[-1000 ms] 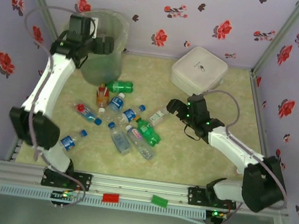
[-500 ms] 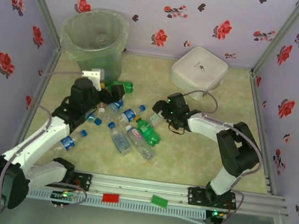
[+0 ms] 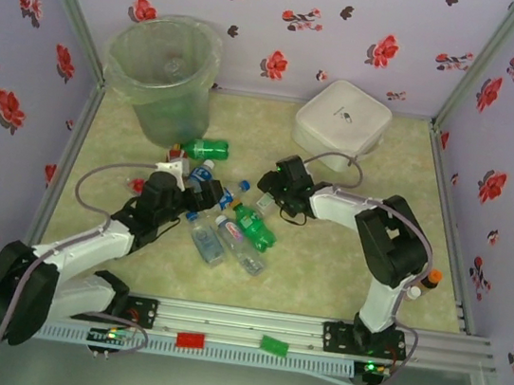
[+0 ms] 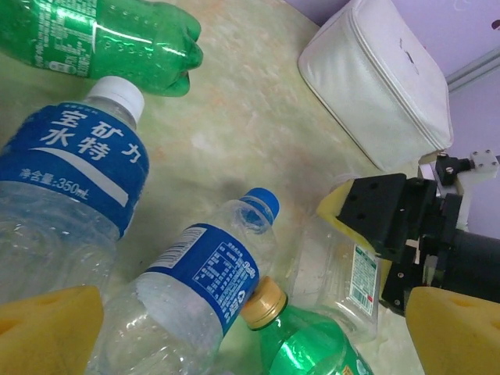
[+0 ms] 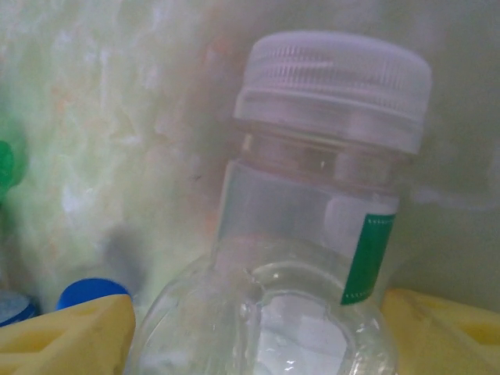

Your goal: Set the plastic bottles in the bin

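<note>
My left gripper rises and comes across to the bottle's free base [image 3: 261,211] [image 4: 353,319] next. My right gripper's fingers are on either side of the clear plastic bottle near its cap.
Several plastic bottles [image 3: 224,221] lie in a cluster mid-table, clear with blue labels or green. The bin [image 3: 163,74], pale green with a clear liner, stands at the back left. My left gripper [image 3: 189,186] hangs low over the cluster's left side. It [image 4: 250,328] is open, with a blue-capped bottle [image 4: 203,289] and a gold-capped green bottle [image 4: 308,344] between its yellow pads [image 4: 47,328]. My right gripper [image 3: 272,190] sits at the cluster's right end. Its [image 5: 258,336] pads [image 5: 70,336] straddle a clear white-capped bottle [image 5: 312,234] lying on the table.
A white lidded box [image 3: 342,118] stands at the back right, just behind the right gripper. A green bottle [image 3: 208,148] lies between the bin and the cluster. Something small with an orange cap [image 3: 433,275] sits by the right arm's elbow. Patterned walls close three sides.
The left arm swung down from over the bin to the bottle cluster. The right gripper moved left onto the clear white-capped bottle, and its jaws narrowed around it.
</note>
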Tool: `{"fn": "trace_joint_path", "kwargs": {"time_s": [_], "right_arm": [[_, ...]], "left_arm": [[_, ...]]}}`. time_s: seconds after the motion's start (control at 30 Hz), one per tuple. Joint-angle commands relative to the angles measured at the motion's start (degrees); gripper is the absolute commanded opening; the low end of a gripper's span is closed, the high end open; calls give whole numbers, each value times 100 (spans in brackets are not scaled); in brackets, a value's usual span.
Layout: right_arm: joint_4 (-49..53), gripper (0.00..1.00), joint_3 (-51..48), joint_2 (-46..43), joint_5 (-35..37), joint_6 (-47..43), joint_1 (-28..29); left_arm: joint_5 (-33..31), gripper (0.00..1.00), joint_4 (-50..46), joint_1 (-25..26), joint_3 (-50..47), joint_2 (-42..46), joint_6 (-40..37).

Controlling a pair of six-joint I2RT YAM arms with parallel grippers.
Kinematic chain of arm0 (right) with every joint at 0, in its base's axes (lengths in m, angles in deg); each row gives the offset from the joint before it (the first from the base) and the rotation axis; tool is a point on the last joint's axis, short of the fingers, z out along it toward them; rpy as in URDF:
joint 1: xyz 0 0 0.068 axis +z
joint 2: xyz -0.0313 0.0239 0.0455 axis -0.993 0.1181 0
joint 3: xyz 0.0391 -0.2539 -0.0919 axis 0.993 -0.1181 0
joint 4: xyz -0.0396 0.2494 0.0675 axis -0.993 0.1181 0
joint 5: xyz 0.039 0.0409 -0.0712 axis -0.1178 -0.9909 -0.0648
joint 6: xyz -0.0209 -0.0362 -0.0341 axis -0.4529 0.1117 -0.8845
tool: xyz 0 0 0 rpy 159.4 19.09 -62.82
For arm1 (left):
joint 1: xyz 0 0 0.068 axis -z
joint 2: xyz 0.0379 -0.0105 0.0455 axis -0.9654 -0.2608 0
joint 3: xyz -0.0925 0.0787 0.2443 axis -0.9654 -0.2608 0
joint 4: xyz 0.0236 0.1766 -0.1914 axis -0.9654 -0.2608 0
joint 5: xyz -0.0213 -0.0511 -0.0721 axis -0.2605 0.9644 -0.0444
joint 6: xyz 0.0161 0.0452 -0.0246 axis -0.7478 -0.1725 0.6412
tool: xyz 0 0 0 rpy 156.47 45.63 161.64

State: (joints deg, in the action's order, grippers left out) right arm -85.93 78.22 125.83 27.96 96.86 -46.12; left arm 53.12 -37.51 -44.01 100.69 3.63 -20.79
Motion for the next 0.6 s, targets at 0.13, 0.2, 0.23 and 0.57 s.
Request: {"fn": "trace_joint_path", "kwargs": {"time_s": [0.13, 0.2, 0.23, 0.57], "right_arm": [[43, 73, -17, 176, 454, 86, 104], [-18, 70, -63, 175, 448, 81, 104], [-16, 70, -69, 176, 460, 78, 104], [271, 55, 634, -285, 116, -1066, 52]], "left_arm": [[-118, 100, 384, 51, 124, -219, 104], [-130, 100, 393, 56, 115, -220, 115], [-135, 100, 401, 59, 119, -215, 126], [573, 100, 585, 68, 313, -214, -165]]}}
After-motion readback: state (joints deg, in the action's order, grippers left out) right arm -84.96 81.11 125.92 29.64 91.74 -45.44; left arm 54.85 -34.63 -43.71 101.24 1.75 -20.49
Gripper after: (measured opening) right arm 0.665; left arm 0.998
